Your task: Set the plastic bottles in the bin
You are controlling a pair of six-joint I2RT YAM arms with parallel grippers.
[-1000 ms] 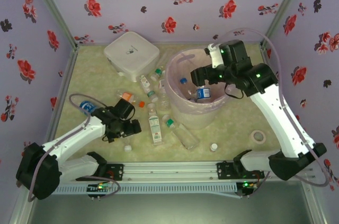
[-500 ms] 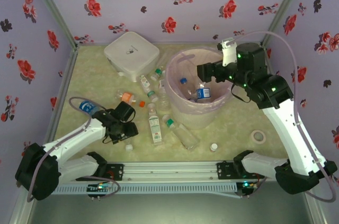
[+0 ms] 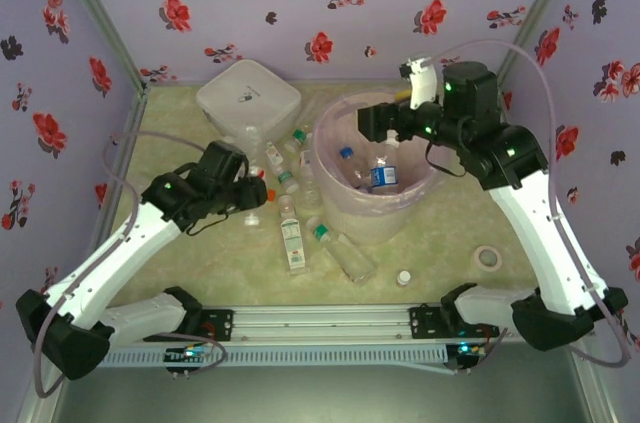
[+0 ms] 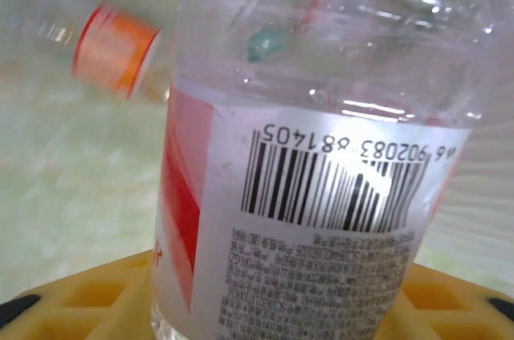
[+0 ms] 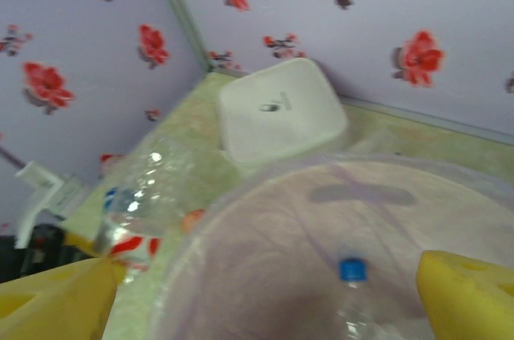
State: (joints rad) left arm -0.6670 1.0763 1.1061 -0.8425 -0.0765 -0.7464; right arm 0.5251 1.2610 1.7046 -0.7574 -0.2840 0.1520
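Note:
I will next move my open right gripper from over the bin [image 3: 330, 133] across to the held bottle's clear upper end, which sticks out free above the left gripper's fingers.
My left gripper [image 3: 253, 195] is shut on a clear plastic bottle [image 4: 321, 155] with a white and red barcode label, held cap end down between the yellow fingers [image 4: 76, 300] above the table, left of the bin. The bin [image 3: 330, 133], a round bucket with a pale pink bag, holds two bottles, one with a blue cap [image 3: 381, 176]. My right gripper [image 3: 372, 124] hovers open and empty over the bin's far rim [image 5: 241, 195], with a blue-capped bottle [image 5: 352, 269] below it. More bottles [image 3: 293, 239] lie between the left gripper and the bin, one with an orange cap [image 4: 116, 49].
A white lidded box [image 3: 247, 95] stands at the back left, beside the bin. A loose white cap [image 3: 403, 278] and a tape ring [image 3: 488, 258] lie on the table at the front right. Flowered walls close in three sides.
My left arm has risen from the table's front left with the labelled bottle and swung toward the bin. My right gripper rose higher above the bin and now hovers over its rim.

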